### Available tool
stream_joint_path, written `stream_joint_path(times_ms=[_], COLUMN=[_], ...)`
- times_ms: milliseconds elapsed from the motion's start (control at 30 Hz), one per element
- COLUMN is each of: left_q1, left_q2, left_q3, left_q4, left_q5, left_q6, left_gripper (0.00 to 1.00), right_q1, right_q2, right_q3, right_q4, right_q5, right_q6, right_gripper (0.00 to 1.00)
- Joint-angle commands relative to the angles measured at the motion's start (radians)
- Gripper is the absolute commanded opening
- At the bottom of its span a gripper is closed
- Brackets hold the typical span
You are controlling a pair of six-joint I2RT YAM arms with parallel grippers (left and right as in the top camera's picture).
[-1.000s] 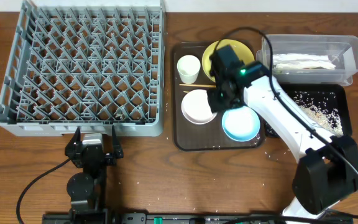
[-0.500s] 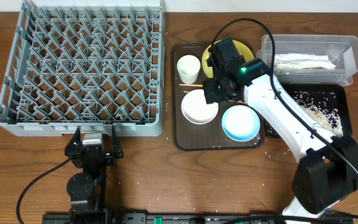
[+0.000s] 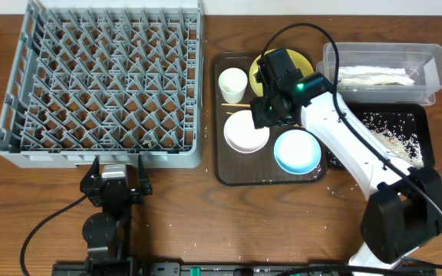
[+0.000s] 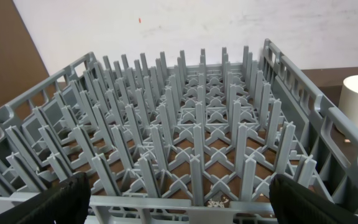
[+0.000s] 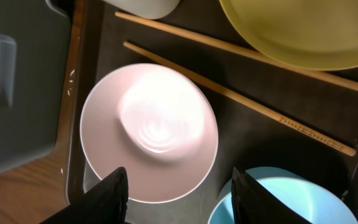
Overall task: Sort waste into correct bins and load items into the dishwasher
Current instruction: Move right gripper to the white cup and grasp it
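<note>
The white cup's opening faces up, so I need to move my right gripper outward past the chopsticks next and down over the white cup's rim beside the yellow plate.
The grey dishwasher rack (image 3: 98, 84) fills the left side. On the brown tray (image 3: 229, 172) lie a white cup (image 3: 232, 83), a yellow plate (image 3: 304, 61), a white bowl (image 3: 244, 134), a light blue bowl (image 3: 298, 152) and wooden chopsticks (image 3: 236, 103). My right gripper (image 3: 271, 113) hovers open over the tray. In the right wrist view it (image 5: 179, 199) has nothing in it and stands above the near edge of the white bowl (image 5: 148, 134), with the blue bowl (image 5: 278, 202) to its right and the chopsticks (image 5: 241, 102) beyond. My left gripper (image 3: 116, 188) rests open before the rack (image 4: 191, 143).
A clear tub (image 3: 436, 73) at the back right holds the crumpled white wrapper (image 3: 374, 75). In front of it the black tray (image 3: 424, 157) holds rice grains (image 3: 390, 138). A few grains lie on the table near the brown tray's front right corner (image 3: 336, 188).
My right gripper has shifted slightly toward the back of the tray, uncovering more of the blue bowl. The left arm has not moved.
</note>
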Motion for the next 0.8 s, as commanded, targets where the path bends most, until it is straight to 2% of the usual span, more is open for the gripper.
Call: stream_joint_path(times_ms=[0, 767], left_q1=[0.005, 0.005], left_q2=[-0.002, -0.002], left_q3=[-0.018, -0.018], left_q4=[-0.037, -0.037], left_q5=[-0.013, -0.013], left_q6=[0.005, 0.005], left_gripper=[0.93, 0.94], right_q1=[0.003, 0.003], right_q2=[0.009, 0.009], right_q3=[-0.006, -0.007], right_q4=[0.003, 0.01], right_q5=[0.011, 0.044], right_q6=[0.014, 0.02], right_gripper=[0.51, 0.52])
